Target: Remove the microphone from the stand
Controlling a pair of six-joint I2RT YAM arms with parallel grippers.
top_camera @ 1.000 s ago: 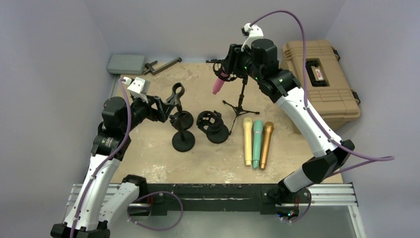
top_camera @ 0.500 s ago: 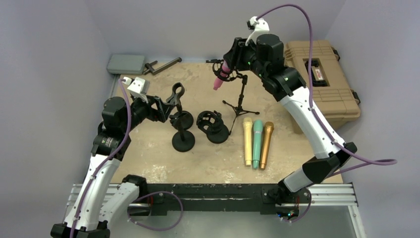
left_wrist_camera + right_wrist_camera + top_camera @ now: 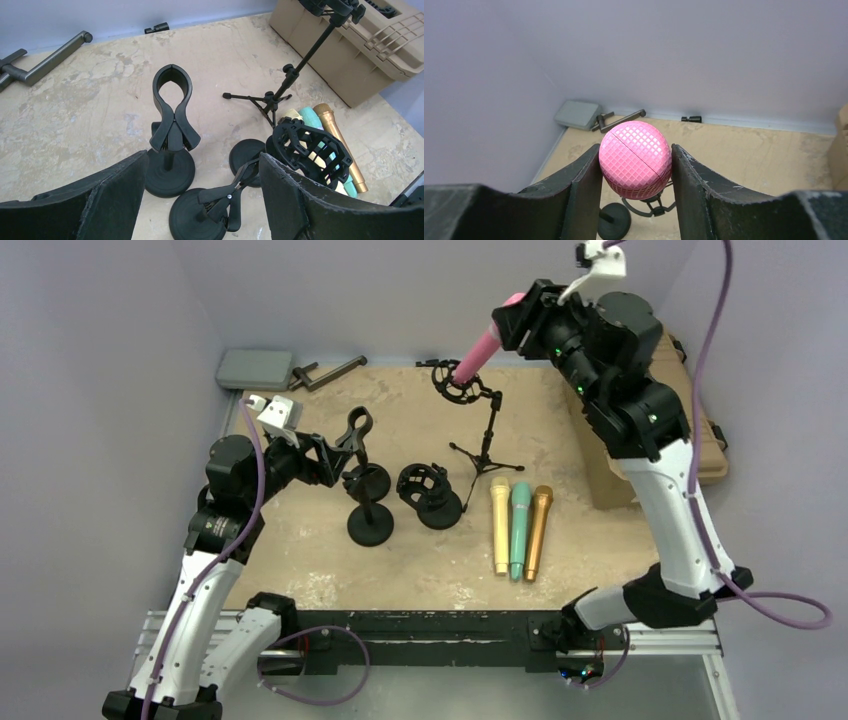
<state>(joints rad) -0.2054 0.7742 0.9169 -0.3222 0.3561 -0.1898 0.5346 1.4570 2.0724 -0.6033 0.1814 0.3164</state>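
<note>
The bare tabletop beside the yellow microphone lies below my right gripper, nearer my base. My right gripper comes down and back next to release alongside the row.
My right gripper is shut on the head of the pink microphone, held high above the back of the table. In the right wrist view the pink mesh head sits clamped between both fingers. The microphone's lower end is at the ring clip of the tripod stand; I cannot tell whether it is still inside the ring. The stand's ring shows below the head in the right wrist view. My left gripper is open and empty beside the round-base clip stands.
Three microphones, yellow, teal and gold, lie side by side on the table. Two clip stands and a shock mount stand mid-table. A tan case is at the right. A grey box is at the back left.
My right arm has risen and swung right, lifting the pink microphone up through the stand's ring. The left arm has not moved.
</note>
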